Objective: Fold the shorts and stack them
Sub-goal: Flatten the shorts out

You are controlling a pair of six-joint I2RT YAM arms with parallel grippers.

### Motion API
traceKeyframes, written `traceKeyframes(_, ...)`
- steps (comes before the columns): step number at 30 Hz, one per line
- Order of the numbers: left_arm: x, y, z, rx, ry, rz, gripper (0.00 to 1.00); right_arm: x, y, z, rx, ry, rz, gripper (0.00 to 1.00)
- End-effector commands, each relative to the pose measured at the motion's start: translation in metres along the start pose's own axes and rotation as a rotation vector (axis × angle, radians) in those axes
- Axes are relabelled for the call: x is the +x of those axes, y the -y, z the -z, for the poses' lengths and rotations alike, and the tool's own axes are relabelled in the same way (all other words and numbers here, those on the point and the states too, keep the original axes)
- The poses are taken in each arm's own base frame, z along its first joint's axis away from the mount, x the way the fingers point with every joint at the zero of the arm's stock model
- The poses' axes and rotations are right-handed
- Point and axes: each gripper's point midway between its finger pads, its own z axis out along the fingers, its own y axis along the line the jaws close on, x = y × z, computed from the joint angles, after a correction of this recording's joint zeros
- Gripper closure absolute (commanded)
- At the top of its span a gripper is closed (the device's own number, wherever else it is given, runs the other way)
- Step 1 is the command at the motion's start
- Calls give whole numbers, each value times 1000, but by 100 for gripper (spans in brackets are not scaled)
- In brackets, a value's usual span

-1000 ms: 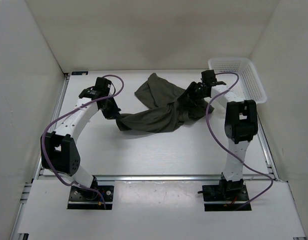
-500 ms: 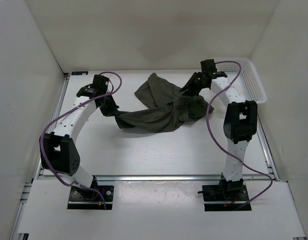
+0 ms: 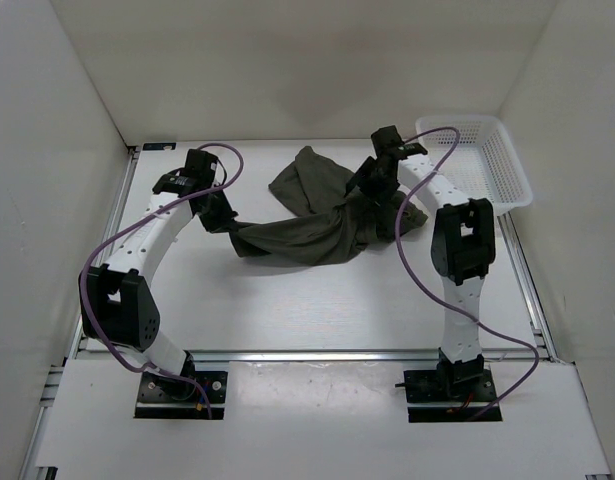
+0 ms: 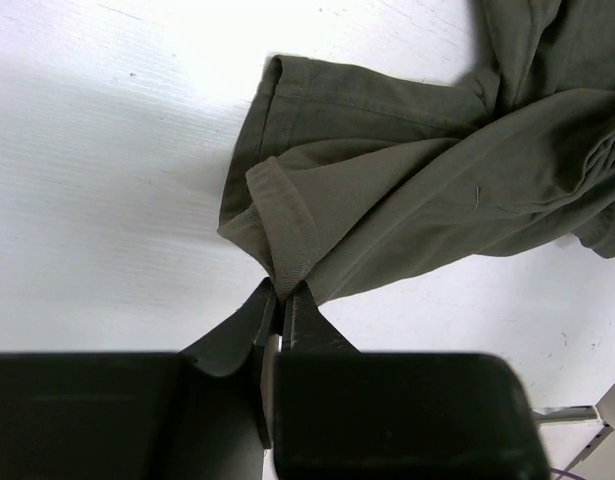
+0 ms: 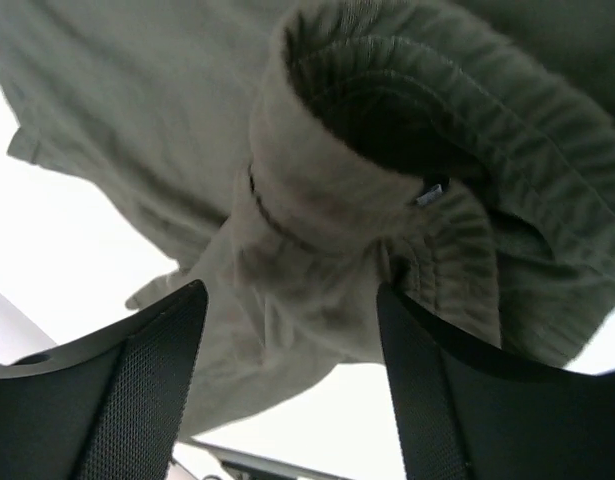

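Note:
The shorts [image 3: 312, 215] lie crumpled, so my left gripper lifts high next, then lowers outward to release their hem corner while still well above the tabletop, toward the back wall [image 3: 245, 168].
The dark olive shorts [image 3: 312, 215] lie crumpled across the middle of the table, one leg spread toward the back. My left gripper [image 3: 230, 225] is shut on a hem corner at the left end of the shorts [image 4: 407, 160], the fabric pinched between its fingertips [image 4: 279, 297]. My right gripper [image 3: 370, 190] hovers over the bunched right end. In the right wrist view its fingers [image 5: 157, 350] stand wide apart, with the ribbed waistband [image 5: 387, 190] just beyond them and nothing gripped.
A white mesh basket [image 3: 482, 160] stands at the back right corner. White walls enclose the table on three sides. Purple cables loop from both arms.
My right gripper has moved left and back along the bunched end of the shorts, away from the basket, and its jaws now stand wide. The left gripper keeps its hold and has barely moved.

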Motion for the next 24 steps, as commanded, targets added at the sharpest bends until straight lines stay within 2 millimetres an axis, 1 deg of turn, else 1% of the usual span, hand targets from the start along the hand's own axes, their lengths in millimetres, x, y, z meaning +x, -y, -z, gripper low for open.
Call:
traceKeyframes(1,-7,1,13,12,47,-9,90,-14,4,-8,57,51,-64,29)
traceKeyframes(2,-6,-2,11,-1,45,-9,90,-16,3,-11,56,52,-64,34)
traceKeyframes(3,-6,-2,14,5,52,-9,90,-17,8,-17,76,56,-66,36)
traceKeyframes(4,-6,-2,14,5,52,-9,90,-21,4,-14,70,72,-73,38)
traceKeyframes(6,-8,-4,14,1,55,-1,90,-24,5,-22,77,79,-73,43)
traceKeyframes(7,-8,-4,14,1,55,-1,90,-26,2,-20,68,85,-72,46)
traceKeyframes(8,-7,-5,15,1,55,-1,90,-26,2,-20,68,85,-72,55)
traceKeyframes(10,-7,-5,18,6,63,-2,90,-25,7,-23,84,85,-73,68)
traceKeyframes(11,-9,-7,18,3,66,6,90,-28,5,-19,76,102,-72,81)
traceKeyframes(12,-9,-7,18,3,66,-3,90,-28,7,-15,79,111,-62,96)
traceKeyframes(13,-9,-7,18,3,66,-3,90,-28,7,-15,79,111,-62,97)
traceKeyframes(14,-9,-7,18,3,66,-3,90,-32,3,-4,67,137,-48,100)
traceKeyframes(15,-9,-8,15,-3,58,-3,90,-34,4,-4,75,148,-48,100)
traceKeyframes(16,-16,-7,15,-1,69,5,90,-41,2,5,59,166,-38,100)
traceKeyframes(17,-19,-7,17,0,63,13,90,-49,1,12,53,191,-31,100)
traceKeyframes(18,-27,-3,20,17,72,21,90,-62,-9,24,19,225,-23,100)
traceKeyframes(19,-46,3,31,47,106,37,90,-70,-20,35,-26,232,-11,100)
traceKeyframes(20,-56,12,38,85,120,40,90,-86,-25,50,-63,260,5,100)
traceKeyframes(21,-69,19,46,109,146,43,90,-97,-35,65,-103,282,15,100)
traceKeyframes(22,-100,36,73,169,235,28,90,-118,-60,99,-190,351,35,100)
traceKeyframes(23,-115,41,74,172,252,33,90,-131,-66,114,-243,358,59,100)
traceKeyframes(24,-127,51,84,197,279,14,90,-142,-78,136,-304,389,66,100)
